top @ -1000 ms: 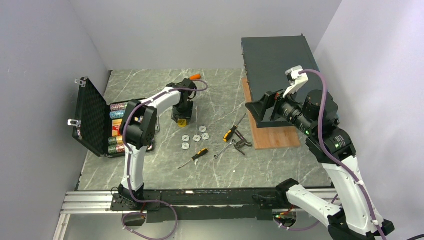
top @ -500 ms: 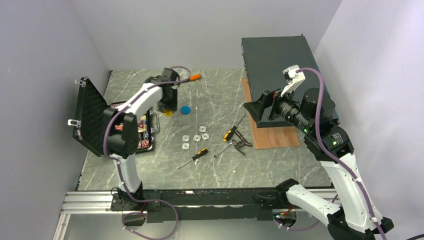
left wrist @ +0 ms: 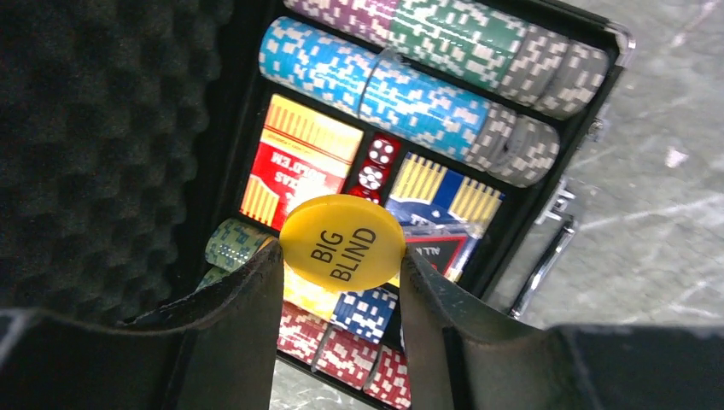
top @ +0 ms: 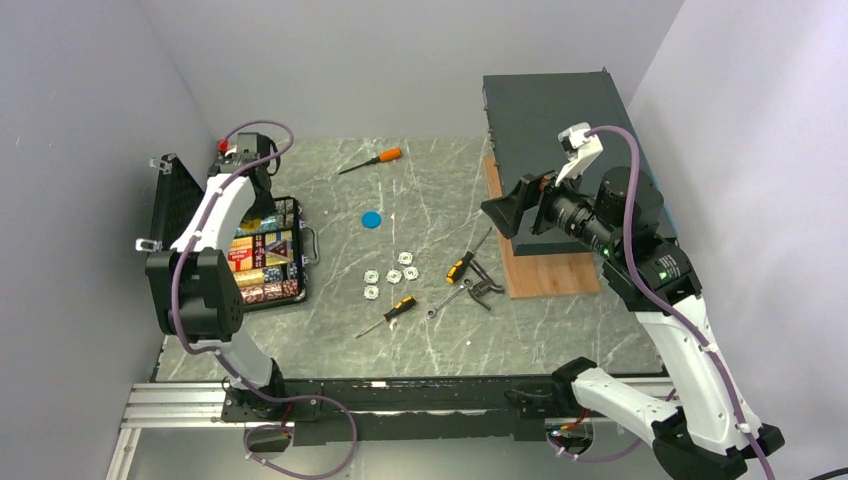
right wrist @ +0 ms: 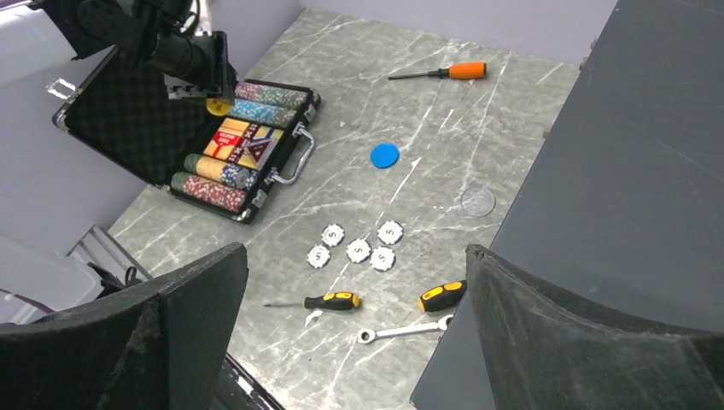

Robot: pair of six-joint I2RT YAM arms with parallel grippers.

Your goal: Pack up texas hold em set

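Note:
My left gripper brings the BIG BLIND disc down onto the red card pack (top: 241, 255) next and releases it, since that pack lies below my gripper inside the case (top: 300, 292).
The small black case (top: 300, 292) lies open at the left, its foam lid (top: 172, 210) raised and rows of multicoloured chips (left wrist: 401, 85) inside. My left gripper (left wrist: 341, 253) hangs over the case's interior, shut on a yellow disc (left wrist: 341, 231) marked BIG BLIND, and also shows in the right wrist view (right wrist: 205, 81). A blue disc (top: 372, 219) lies loose on the table. Several white chips (top: 392, 274) sit nearer the middle, and a clear disc (right wrist: 477, 202) lies near the dark box. My right gripper (top: 505, 215) hovers high at the right, open and holding nothing.
An orange-handled screwdriver (top: 372, 159) lies at the back. Two yellow-and-black screwdrivers (top: 392, 311) (top: 460, 266), a wrench (top: 448, 300) and a dark metal tool (top: 485, 289) lie mid-table. A large dark flat box (top: 560, 140) leans over a wooden board (top: 550, 275) at the right.
My left arm swung left from the table's middle to above the open case, carrying the yellow disc. The blue disc came into view. The right gripper shifted slightly left.

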